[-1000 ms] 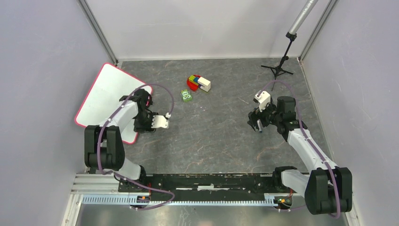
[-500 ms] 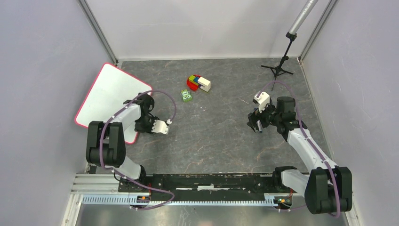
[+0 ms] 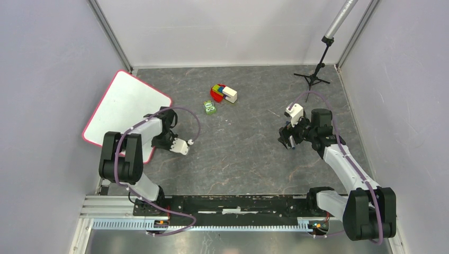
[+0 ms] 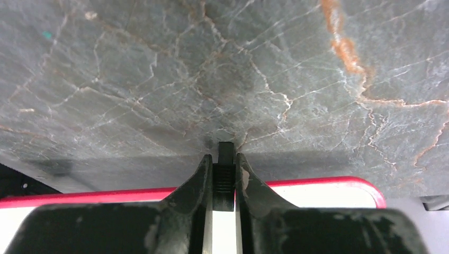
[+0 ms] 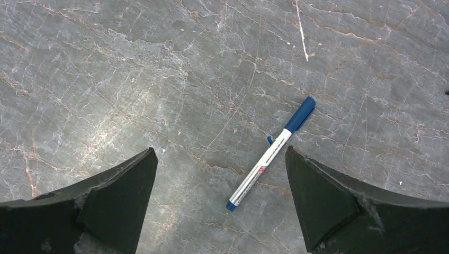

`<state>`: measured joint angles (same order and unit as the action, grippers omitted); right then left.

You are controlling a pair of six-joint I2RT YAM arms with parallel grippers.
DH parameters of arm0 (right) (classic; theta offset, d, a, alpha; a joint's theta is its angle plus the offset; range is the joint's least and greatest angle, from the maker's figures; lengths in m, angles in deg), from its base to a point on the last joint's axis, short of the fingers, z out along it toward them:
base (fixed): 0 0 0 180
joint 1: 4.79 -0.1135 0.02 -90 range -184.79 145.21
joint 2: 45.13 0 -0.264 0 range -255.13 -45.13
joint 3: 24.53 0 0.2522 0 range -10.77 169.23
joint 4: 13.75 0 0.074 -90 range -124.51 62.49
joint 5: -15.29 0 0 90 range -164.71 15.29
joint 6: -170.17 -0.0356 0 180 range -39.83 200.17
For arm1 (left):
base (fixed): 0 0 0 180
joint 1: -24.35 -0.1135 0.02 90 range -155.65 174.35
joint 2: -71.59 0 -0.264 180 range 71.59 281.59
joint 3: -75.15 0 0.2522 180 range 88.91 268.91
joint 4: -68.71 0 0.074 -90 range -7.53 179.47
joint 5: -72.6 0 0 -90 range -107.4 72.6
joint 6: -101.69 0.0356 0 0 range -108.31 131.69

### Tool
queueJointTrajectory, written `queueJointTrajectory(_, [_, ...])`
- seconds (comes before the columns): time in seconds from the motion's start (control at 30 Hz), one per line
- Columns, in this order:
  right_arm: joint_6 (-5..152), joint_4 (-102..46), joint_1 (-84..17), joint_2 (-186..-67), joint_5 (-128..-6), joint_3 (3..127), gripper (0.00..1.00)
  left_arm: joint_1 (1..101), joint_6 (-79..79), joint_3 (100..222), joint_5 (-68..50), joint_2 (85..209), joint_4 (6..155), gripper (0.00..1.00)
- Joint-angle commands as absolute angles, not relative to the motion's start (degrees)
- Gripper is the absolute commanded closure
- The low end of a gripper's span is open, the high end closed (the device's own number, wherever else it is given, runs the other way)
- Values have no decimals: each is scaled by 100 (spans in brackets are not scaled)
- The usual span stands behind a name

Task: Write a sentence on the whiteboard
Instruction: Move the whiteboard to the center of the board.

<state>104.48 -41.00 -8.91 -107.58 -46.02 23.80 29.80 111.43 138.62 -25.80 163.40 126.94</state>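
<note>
The whiteboard (image 3: 119, 108) should next be released on the central tabletop, close to the marker, so my left gripper moves back and to the right in the top view with it.
The whiteboard (image 3: 119, 108), white with a pink-red rim, lies tilted at the left of the table, and no blue lettering shows on it. My left gripper (image 3: 160, 141) is at its near right edge. In the left wrist view the gripper (image 4: 224, 159) is shut on a small black clip (image 4: 225, 177) on the board's rim (image 4: 317, 183). My right gripper (image 3: 289, 141) hovers at the right of the table. In the right wrist view it (image 5: 219, 159) is open and empty above a blue-capped white marker (image 5: 270, 154) lying on the grey table.
A red and multicoloured toy with a white block (image 3: 224, 93) and a small green item (image 3: 210, 108) lie at the back centre. A black tripod stand (image 3: 316, 74) is at the back right. Grey walls enclose the left, right and back.
My left gripper has come down and closed at the board's edge, and the board has shifted slightly with it. The right arm has stayed still.
</note>
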Motion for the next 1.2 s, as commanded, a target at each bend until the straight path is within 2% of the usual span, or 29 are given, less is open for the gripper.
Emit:
queueJointTrajectory(0.0, [10513,-4010,-887,-10723,-4474,2387,3,3380,11137,13741,-2682,16176,12701,92])
queueJointTrajectory(0.13, [10522,-4025,-884,-10709,-4455,2402,3,3830,10864,13727,-2830,16194,12702,97])
queueJointTrajectory(0.4, [10531,-4094,-870,-10704,-4446,2473,3,5032,10180,13817,-3019,16219,13086,97])
queueJointTrajectory(0.7, [10471,-4271,-630,-10755,-4292,2665,2,6854,8817,13954,-2907,16265,13666,98])
queueJointTrajectory(0.97, [10347,-4332,-64,-10701,-4110,2775,2,8349,7542,14853,-2792,17041,14113,97])
queueJointTrajectory(1.17, [10393,-4532,399,-10644,-3948,2928,2,9187,7170,15636,-2968,17775,14114,97])
